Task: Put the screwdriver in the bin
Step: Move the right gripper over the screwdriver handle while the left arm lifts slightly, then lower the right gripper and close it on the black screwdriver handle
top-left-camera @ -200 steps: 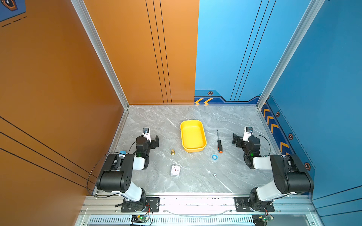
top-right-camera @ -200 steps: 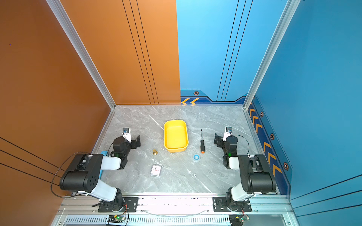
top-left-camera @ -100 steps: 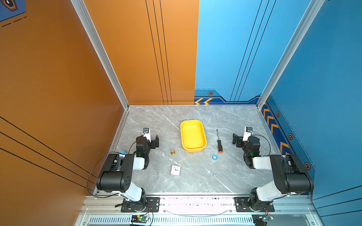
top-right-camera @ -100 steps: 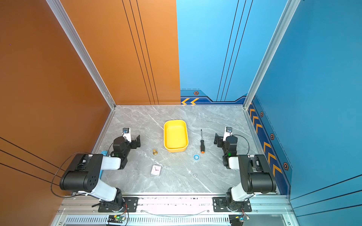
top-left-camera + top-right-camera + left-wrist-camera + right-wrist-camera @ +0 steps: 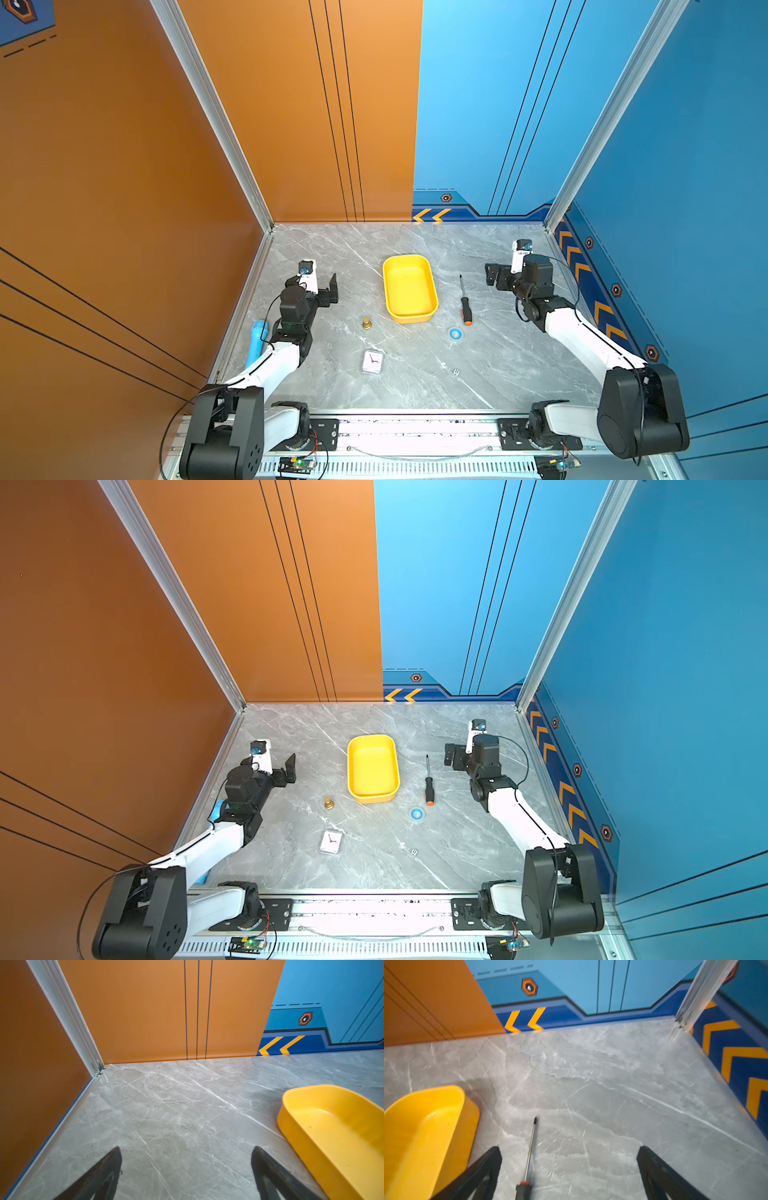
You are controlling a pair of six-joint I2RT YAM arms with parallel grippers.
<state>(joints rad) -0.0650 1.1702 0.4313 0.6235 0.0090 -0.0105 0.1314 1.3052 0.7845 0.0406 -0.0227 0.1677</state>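
The black handle [image 5: 466,309] [image 5: 523,1192] is below the robot's right gripper, back and toward the bin, so the right gripper will next move its open fingers that way and down, one on each side of it.
The screwdriver [image 5: 464,301] [image 5: 428,781] lies flat on the grey marble table, just right of the bin, its orange end toward the front. The empty yellow bin [image 5: 411,319] [image 5: 372,799] sits mid-table. My right gripper [image 5: 494,277] [image 5: 452,756] hovers open, just right of the screwdriver's tip. In the right wrist view the screwdriver's shaft [image 5: 531,1151] runs between the open fingers of that gripper [image 5: 569,1147], nearer the bin [image 5: 425,1126]. My left gripper [image 5: 330,291] [image 5: 291,769] [image 5: 186,1149] is open and empty, left of the bin [image 5: 301,1147].
On the table in front of the bin are a small brass piece [image 5: 366,323], a white clock [image 5: 372,361], a blue ring [image 5: 456,333] and a tiny die [image 5: 456,372]. A blue cylinder [image 5: 257,340] lies along the left wall. Walls close in three sides.
My right wrist has lifted a little toward the back wall and its view is blurred. The left arm has moved too; the screwdriver and bin are as before.
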